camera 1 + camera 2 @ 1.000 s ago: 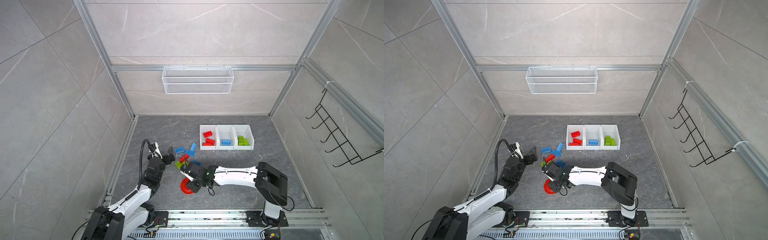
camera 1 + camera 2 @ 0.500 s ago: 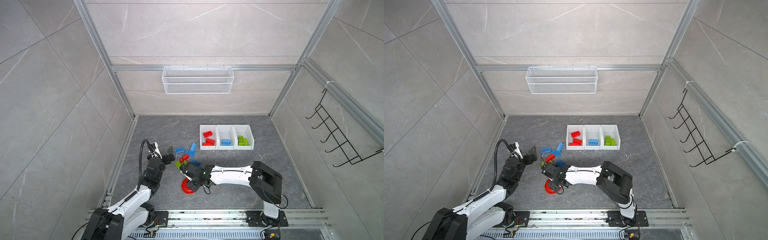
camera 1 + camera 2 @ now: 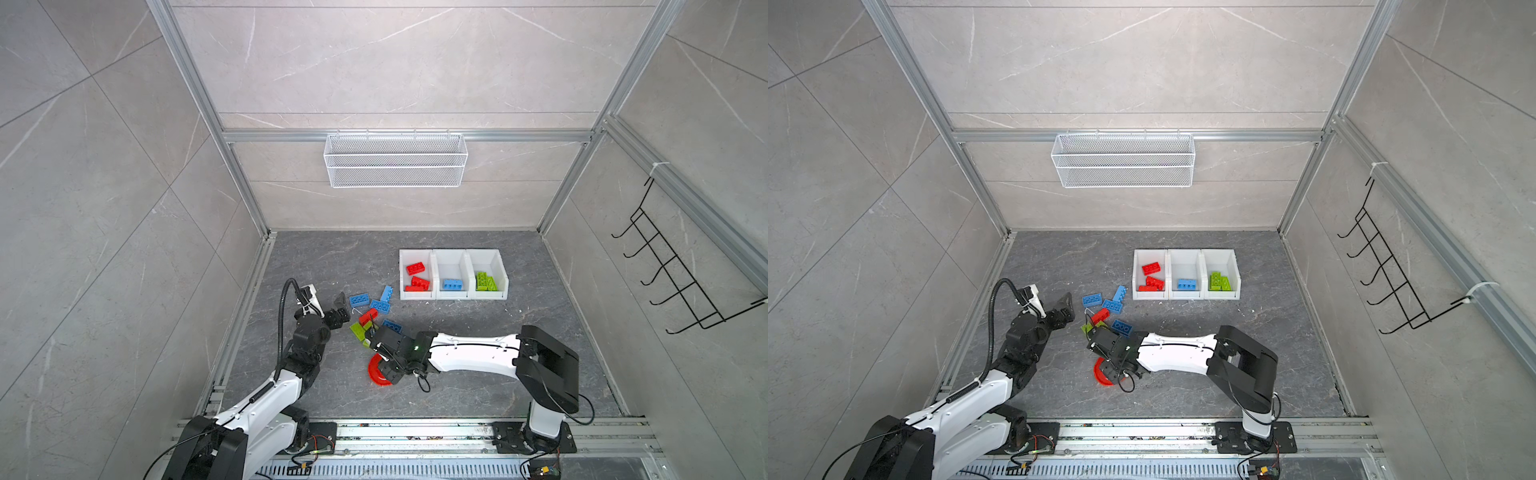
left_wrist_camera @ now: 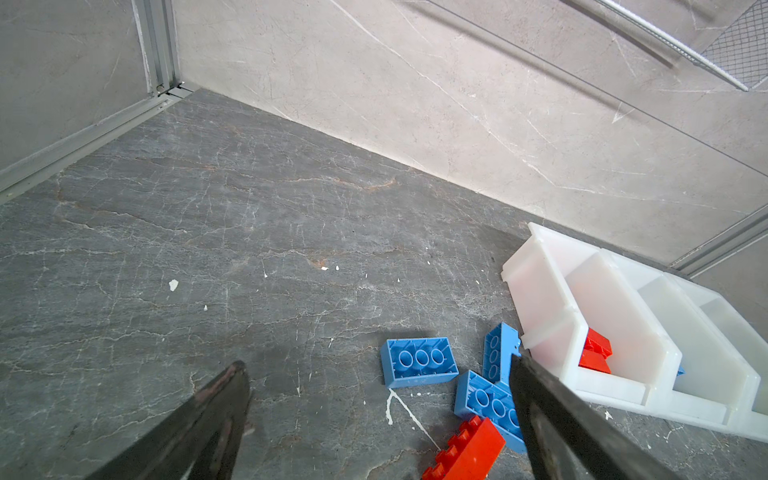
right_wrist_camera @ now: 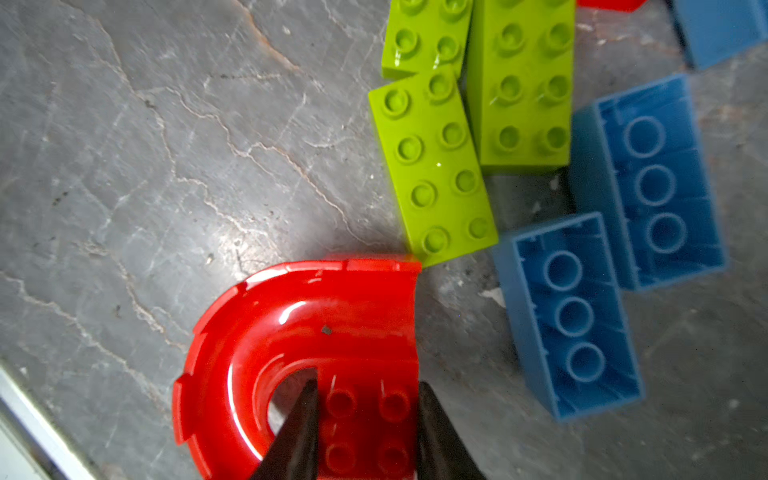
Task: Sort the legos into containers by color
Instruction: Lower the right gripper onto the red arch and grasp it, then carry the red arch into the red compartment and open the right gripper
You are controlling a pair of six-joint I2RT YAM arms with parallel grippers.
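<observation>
The container holding red legos stands outward of the right gripper, so the robot will next raise that gripper and carry the red arch point(image 3: 376, 372) outward to release it into the container.
A red arch lego point(image 5: 299, 332) lies on the grey floor, and my right gripper point(image 5: 368, 382) is shut on its studded leg, one finger inside the curve and one outside. In both top views the red arch point(image 3: 376, 372) point(image 3: 1100, 374) shows under that wrist. Lime green legos point(image 5: 432, 166) and upside-down blue legos point(image 5: 569, 316) lie just beyond it. My left gripper point(image 4: 376, 365) point(image 3: 341, 309) hangs open above loose blue legos point(image 4: 417, 361) and a red lego point(image 4: 469, 453). The containers point(image 3: 434, 266) hold red point(image 3: 415, 269), blue point(image 3: 452, 284) and green point(image 3: 485, 281) legos, one color each.
A white wire mesh basket point(image 3: 395, 160) hangs on the back wall. A black hook rack point(image 3: 673, 274) is on the right wall. Aluminium rails point(image 3: 415, 432) run along the front edge. Walls close in the floor on three sides.
My right gripper's jaws have narrowed onto the red arch's leg and the arm has shifted slightly right. The left arm has not moved.
</observation>
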